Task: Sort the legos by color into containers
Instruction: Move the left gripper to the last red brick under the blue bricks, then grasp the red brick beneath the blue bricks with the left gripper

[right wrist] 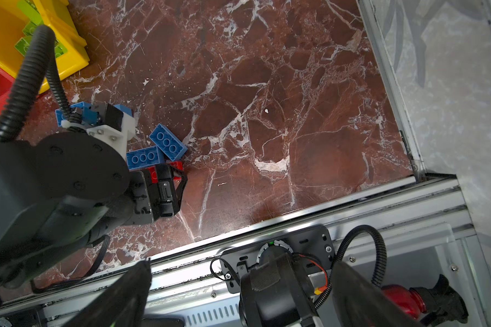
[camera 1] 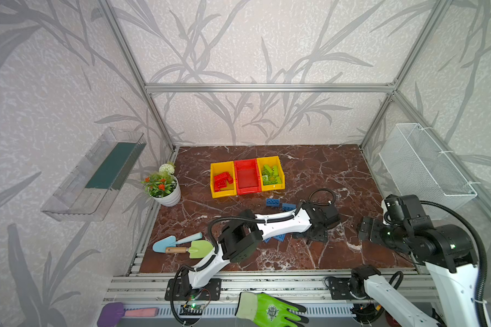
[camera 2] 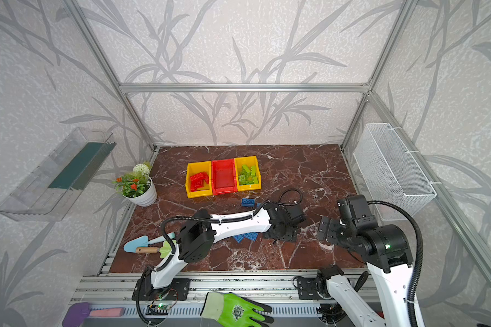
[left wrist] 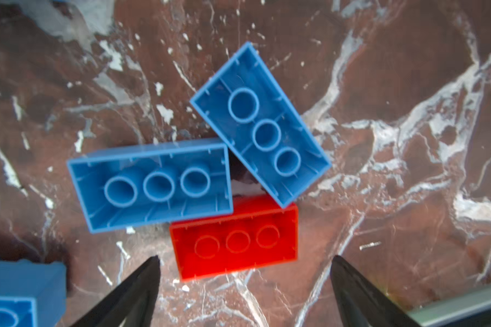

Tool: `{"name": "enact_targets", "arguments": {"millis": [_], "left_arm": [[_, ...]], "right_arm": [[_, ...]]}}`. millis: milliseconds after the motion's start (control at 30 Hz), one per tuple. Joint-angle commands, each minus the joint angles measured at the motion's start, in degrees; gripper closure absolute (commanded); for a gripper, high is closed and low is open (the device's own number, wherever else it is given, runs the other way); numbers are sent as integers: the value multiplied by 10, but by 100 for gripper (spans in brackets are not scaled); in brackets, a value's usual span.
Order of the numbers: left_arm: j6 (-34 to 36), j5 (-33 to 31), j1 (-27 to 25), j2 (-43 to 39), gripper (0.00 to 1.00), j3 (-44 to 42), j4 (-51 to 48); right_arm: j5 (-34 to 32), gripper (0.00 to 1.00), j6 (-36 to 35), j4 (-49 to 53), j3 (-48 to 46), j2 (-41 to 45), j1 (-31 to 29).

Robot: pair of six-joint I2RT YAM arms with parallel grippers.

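Observation:
The left gripper moves down to the red lego (left wrist: 236,244) below it next and closes on its short ends, because the blue legos crowd one long side.
My left gripper (left wrist: 244,259) is open over a red lego (left wrist: 234,240) lying studs-down on the marble, its fingertips (left wrist: 153,262) flanking the brick with gaps on both sides. Two blue legos (left wrist: 153,184) (left wrist: 262,127) touch the red one, and another blue one (left wrist: 20,291) lies beside them. In both top views this gripper (camera 1: 312,237) (camera 2: 281,235) is mid-table. More blue legos (camera 1: 272,201) lie near the containers. The left yellow bin (camera 1: 221,194) holds red legos (camera 1: 223,181). The red bin (camera 1: 247,175) holds nothing. The right yellow bin (camera 1: 272,186) holds green legos (camera 1: 270,174). My right gripper (camera 1: 364,230) (right wrist: 241,267) hangs open with nothing in it over the front rail.
A potted plant (camera 1: 165,186) stands at the left edge, and two toy shovels (camera 1: 182,245) lie at front left. A white wire basket (camera 1: 425,164) hangs on the right wall and a clear tray (camera 1: 97,172) on the left. A green glove (camera 1: 267,310) lies on the front rail.

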State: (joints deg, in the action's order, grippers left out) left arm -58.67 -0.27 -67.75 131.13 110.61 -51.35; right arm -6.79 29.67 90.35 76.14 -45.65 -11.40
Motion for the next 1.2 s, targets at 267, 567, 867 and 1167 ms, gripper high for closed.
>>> {"name": "enact_targets", "arguments": {"millis": [267,567,867,1167], "left_arm": [[8,12,16,25,7,15,-23],[1,19,16,42,15,20,-29],[2,16,15,47,50,29,-54],[13,-8,25,-4,56,31,-105]], "right_arm": [[10,1,-12,0,6,-3,7],[18,1,-8,-4,-3,-1,9],[20,1,-11,-3,0,3,9],[47,1,-14,-7,0,8,9]]}}
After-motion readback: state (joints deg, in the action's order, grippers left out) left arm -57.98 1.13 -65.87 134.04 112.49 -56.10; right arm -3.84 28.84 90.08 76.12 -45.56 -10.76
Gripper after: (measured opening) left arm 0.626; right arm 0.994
